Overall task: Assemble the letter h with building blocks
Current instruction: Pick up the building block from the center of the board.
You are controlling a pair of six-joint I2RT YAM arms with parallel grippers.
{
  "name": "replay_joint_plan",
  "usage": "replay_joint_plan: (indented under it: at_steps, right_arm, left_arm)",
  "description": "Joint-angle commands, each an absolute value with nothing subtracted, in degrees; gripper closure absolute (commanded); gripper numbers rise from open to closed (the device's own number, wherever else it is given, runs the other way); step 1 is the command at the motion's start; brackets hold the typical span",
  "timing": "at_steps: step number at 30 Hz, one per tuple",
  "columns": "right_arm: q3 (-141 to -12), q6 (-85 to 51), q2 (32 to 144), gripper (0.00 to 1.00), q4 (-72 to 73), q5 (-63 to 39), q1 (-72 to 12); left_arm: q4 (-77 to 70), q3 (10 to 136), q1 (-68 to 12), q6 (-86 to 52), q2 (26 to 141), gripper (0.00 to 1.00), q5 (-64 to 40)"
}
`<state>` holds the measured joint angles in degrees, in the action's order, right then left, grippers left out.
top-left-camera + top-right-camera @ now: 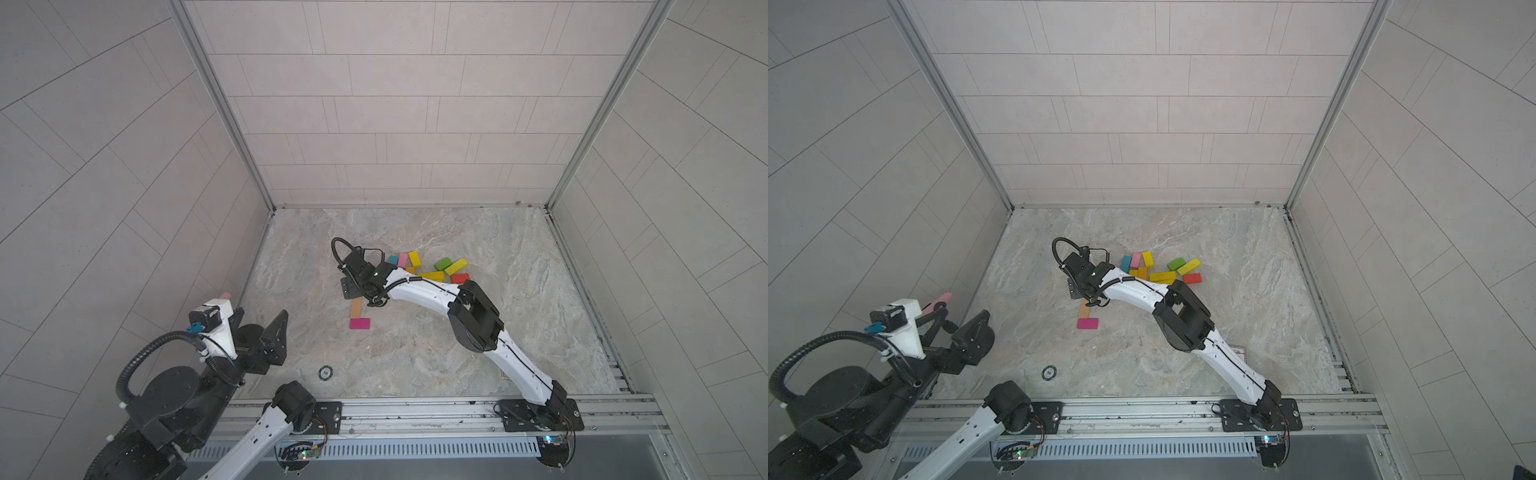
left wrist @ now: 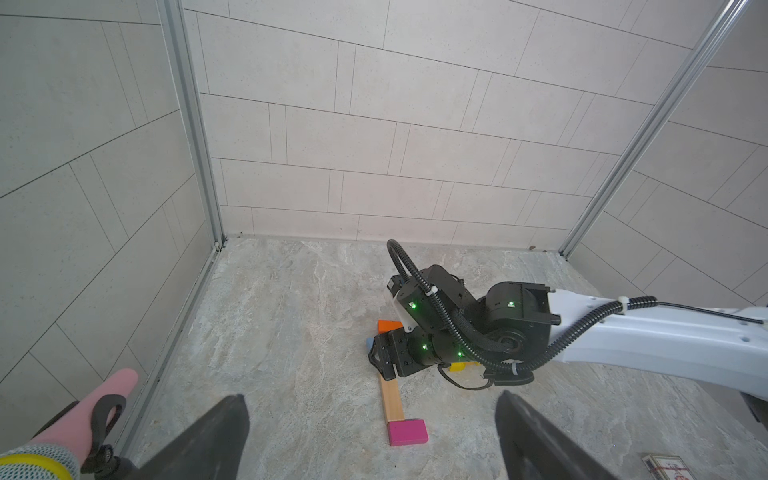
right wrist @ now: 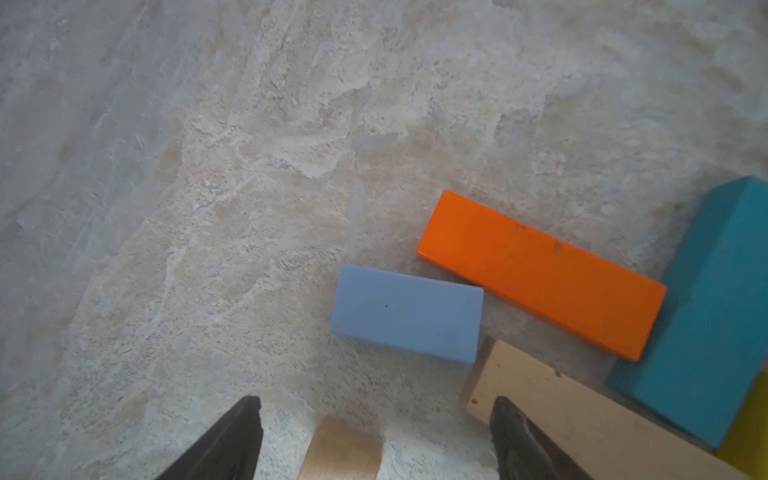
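Note:
Next, the right gripper moves outward and down to the light blue block [image 3: 407,318], fingers astride the block's short ends, because those fit between them.
A plain wood long block [image 1: 356,309] lies left of centre, its near end touching a magenta block [image 1: 360,323]. My right gripper [image 1: 350,286] hovers open over the wood block's far end [image 3: 340,453], which shows between the fingers, untouched. Just beyond its fingertips [image 3: 249,409] lie a light blue block [image 3: 407,318], an orange block [image 3: 540,274], a teal block [image 3: 715,307] and another wood block [image 3: 561,407]. Further right lie pink [image 1: 402,260], yellow [image 1: 414,259], green [image 1: 443,263] and red [image 1: 460,278] blocks. My left gripper [image 1: 259,322] hangs open and empty near the left wall.
A small round black disc [image 1: 325,372] lies near the front edge. A printed card box [image 2: 669,467] sits near the right arm's forearm. Tiled walls close the left, back and right sides. A metal rail [image 1: 415,409] runs along the front.

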<state>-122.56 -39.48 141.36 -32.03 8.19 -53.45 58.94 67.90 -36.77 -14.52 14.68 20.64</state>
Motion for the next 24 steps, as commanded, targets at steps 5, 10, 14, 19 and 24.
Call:
replay_joint_plan:
  at_steps: [5,10,14,19,24]
  right_arm:
    - [-128.3,-42.2,145.4,0.11,-33.3,12.9,-52.9]
    - [-133.5,-42.7,149.4,0.12,-35.5,14.2,-52.8]
    - [-134.1,-42.6,150.1,0.13,-35.8,16.6,-52.7]
    - [-137.4,-42.2,152.5,0.13,-36.9,15.9,-52.6]
    - [-140.8,-42.5,155.5,0.15,-39.1,16.2,-52.7]
  left_arm:
    - [58.0,66.8,-36.9,-14.2,14.5,0.0,20.9]
    - [58.1,66.8,-37.0,-13.9,14.3,0.0,21.3]
    - [58.1,66.5,-37.3,-13.8,14.1,0.0,21.5]
    - [58.1,66.3,-37.5,-13.6,14.0,0.0,21.8]
    - [58.0,66.0,-38.0,-13.4,13.8,0.0,22.3]
